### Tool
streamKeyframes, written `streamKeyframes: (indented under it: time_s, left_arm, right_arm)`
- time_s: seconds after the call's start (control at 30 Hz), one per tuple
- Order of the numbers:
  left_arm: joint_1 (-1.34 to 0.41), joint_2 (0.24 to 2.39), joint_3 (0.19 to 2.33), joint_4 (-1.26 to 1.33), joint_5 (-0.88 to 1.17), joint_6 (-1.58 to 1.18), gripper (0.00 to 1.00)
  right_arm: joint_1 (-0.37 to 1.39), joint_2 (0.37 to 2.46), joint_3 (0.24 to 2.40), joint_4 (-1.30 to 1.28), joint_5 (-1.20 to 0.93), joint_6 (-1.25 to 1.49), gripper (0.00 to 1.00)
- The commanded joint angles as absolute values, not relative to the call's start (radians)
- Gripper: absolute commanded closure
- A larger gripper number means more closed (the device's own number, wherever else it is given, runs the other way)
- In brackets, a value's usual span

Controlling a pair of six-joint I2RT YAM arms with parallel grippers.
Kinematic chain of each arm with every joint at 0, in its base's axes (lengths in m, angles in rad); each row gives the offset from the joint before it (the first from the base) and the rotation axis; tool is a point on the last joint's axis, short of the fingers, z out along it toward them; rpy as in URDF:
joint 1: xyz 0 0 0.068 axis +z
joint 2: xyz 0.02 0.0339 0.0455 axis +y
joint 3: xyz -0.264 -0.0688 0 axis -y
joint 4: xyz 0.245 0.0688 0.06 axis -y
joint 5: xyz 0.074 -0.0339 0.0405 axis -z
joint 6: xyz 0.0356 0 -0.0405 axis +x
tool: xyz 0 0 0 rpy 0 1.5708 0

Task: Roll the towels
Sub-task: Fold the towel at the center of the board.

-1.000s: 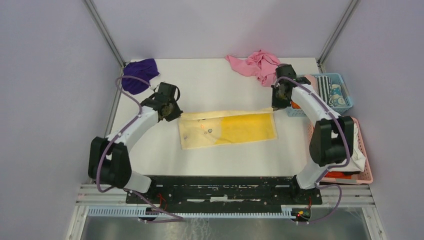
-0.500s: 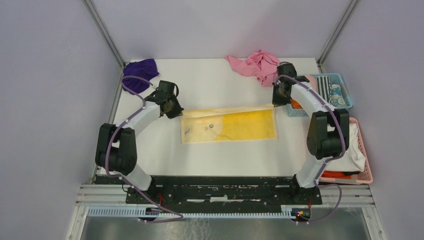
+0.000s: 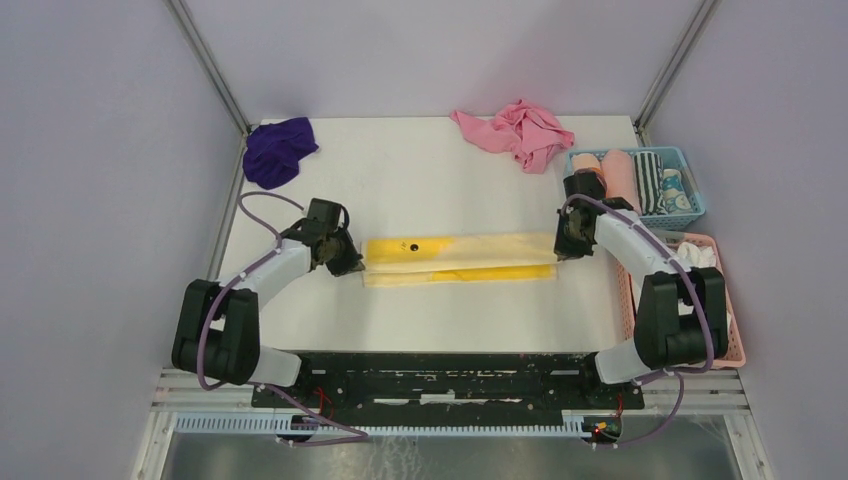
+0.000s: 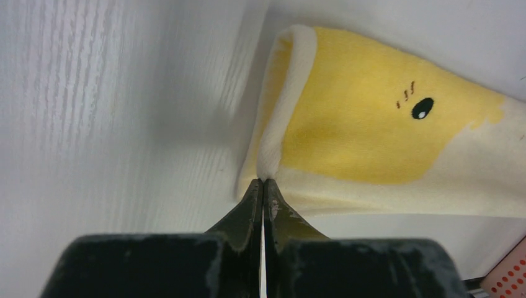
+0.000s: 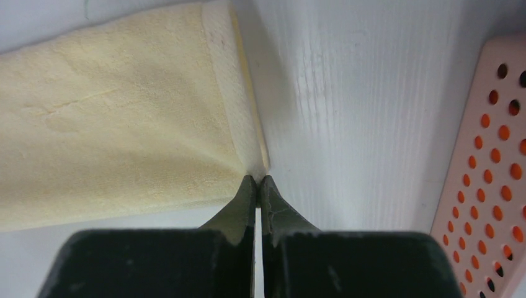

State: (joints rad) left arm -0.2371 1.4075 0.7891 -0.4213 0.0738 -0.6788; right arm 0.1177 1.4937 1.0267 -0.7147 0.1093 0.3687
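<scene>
The towel's hem goes back and down over the near corner of the towel's lower layer (image 3: 553, 277) next, and my right gripper releases it, because a yellow towel piece there lies uncovered.
The yellow towel (image 3: 460, 258) lies across the middle of the table, folded lengthwise into a long narrow strip with a small black eye mark near its left end. My left gripper (image 3: 345, 265) is shut on the towel's left corner (image 4: 273, 155), the tips (image 4: 263, 181) pinching the white edge. At the other end, my right gripper (image 3: 563, 250) is shut on the right corner, its tips (image 5: 257, 177) closed on the pale hem (image 5: 236, 118). A purple towel (image 3: 277, 150) sits bunched at the back left. Rolled striped (image 3: 648, 180) and teal-and-white (image 3: 675, 188) towels stand in the blue basket (image 3: 697, 200).
A crumpled pink cloth (image 3: 515, 130) lies at the back centre-right. A pink perforated basket (image 3: 735, 330) (image 5: 490, 155) holding white fabric stands along the right edge, close to my right gripper. Metal frame posts rise at both back corners.
Both grippers have moved toward the near edge, carrying the towel's far edge over. The spread-out yellow towel is now a narrow folded strip.
</scene>
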Motion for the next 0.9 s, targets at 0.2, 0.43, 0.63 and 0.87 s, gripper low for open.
streamKeyframes:
  time_s: [0.2, 0.43, 0.63, 0.87]
  left_arm:
    - [-0.234, 1.473, 0.698, -0.311, 0.135, -0.723, 0.97]
    - [-0.237, 1.405, 0.675, -0.371, 0.106, -0.717, 0.89]
    - [-0.238, 1.249, 0.695, -0.480, 0.053, -0.708, 0.60]
    - [-0.344, 1.214, 0.818, -0.495, 0.028, -0.729, 0.53]
  right_arm:
    - [0.112, 1.545, 0.904, -0.604, 0.155, 0.427, 1.00]
    - [0.112, 1.558, 0.922, -0.642, 0.147, 0.429, 0.76]
    - [0.111, 1.379, 0.928, -0.704, 0.168, 0.400, 0.55]
    - [0.115, 1.351, 0.968, -0.603, -0.052, 0.369, 0.54]
